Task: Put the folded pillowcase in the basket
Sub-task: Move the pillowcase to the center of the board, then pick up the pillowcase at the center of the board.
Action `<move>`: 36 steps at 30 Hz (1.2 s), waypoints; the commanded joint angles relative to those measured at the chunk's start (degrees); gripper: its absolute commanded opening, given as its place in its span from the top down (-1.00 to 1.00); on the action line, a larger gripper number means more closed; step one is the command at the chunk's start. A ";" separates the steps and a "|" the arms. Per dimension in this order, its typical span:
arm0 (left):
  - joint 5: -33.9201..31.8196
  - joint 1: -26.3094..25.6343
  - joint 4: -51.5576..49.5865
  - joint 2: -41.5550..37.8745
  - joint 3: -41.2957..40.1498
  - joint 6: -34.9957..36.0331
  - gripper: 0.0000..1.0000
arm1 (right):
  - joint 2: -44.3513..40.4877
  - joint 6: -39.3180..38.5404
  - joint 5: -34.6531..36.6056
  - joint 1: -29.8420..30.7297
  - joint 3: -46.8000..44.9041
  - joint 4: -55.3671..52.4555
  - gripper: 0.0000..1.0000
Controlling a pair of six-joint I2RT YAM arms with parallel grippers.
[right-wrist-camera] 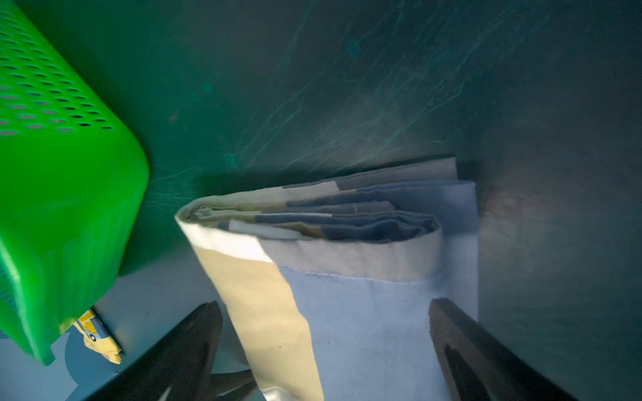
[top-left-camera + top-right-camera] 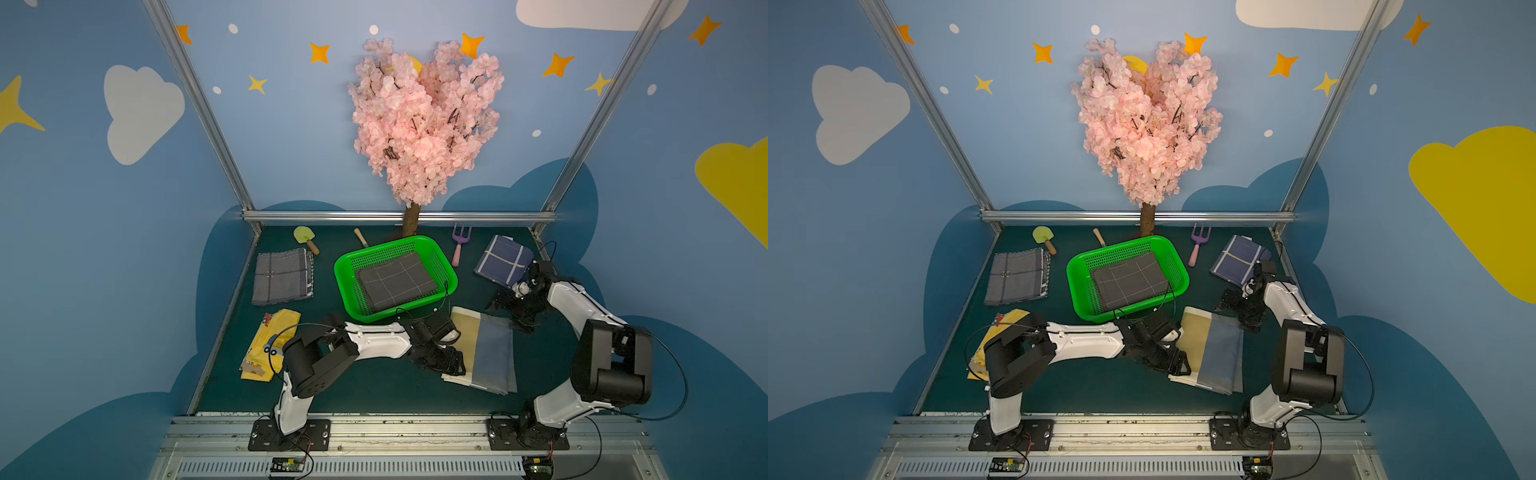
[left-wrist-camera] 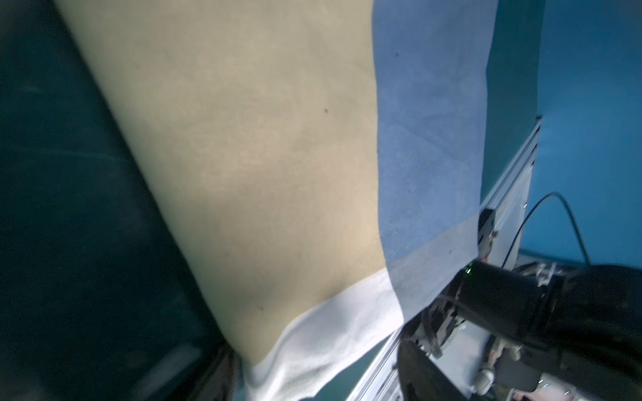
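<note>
I will move my right gripper back from the pillowcase's far corner onto the pillowcase's blue-grey side edge (image 2: 508,334) (image 1: 456,280) and close it, as my left gripper is at its opposite edge.
The folded pillowcase (image 2: 484,353), tan and blue with a white hem, lies flat on the green table in front of the basket's right end. The bright green basket (image 2: 340,272) (image 2: 1072,274) holds a dark grey grid-lined cloth (image 2: 397,280). My left gripper (image 2: 448,362) (image 2: 1174,360) is at the pillowcase's left edge; in the left wrist view its fingers stand wide apart around the white hem (image 3: 323,343), open. My right gripper (image 2: 514,316) (image 1: 326,333) is open at the far right corner, with the pillowcase (image 1: 347,312) between its fingers. The basket's corner (image 1: 69,191) is beside it.
A grey plaid cloth (image 2: 282,276) and a yellow printed cloth (image 2: 270,345) lie at the left. A navy folded cloth (image 2: 503,259) sits at the back right. A toy shovel (image 2: 305,239), a purple fork (image 2: 458,245) and the tree trunk (image 2: 411,220) stand along the back.
</note>
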 commanded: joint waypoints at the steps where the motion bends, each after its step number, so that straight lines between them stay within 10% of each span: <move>1: -4.01 1.64 -5.71 0.52 -1.79 1.95 -0.74 | -1.80 -0.96 1.66 -0.68 -1.38 -0.47 -0.97; 26: 7.87 6.71 6.45 16.27 8.58 0.17 -0.79 | -1.64 -2.20 -7.27 -7.64 -14.31 9.50 -0.86; 36: 7.88 6.61 6.54 17.33 8.47 0.16 -0.30 | -0.54 -0.70 -7.00 -4.33 -15.59 10.63 -0.50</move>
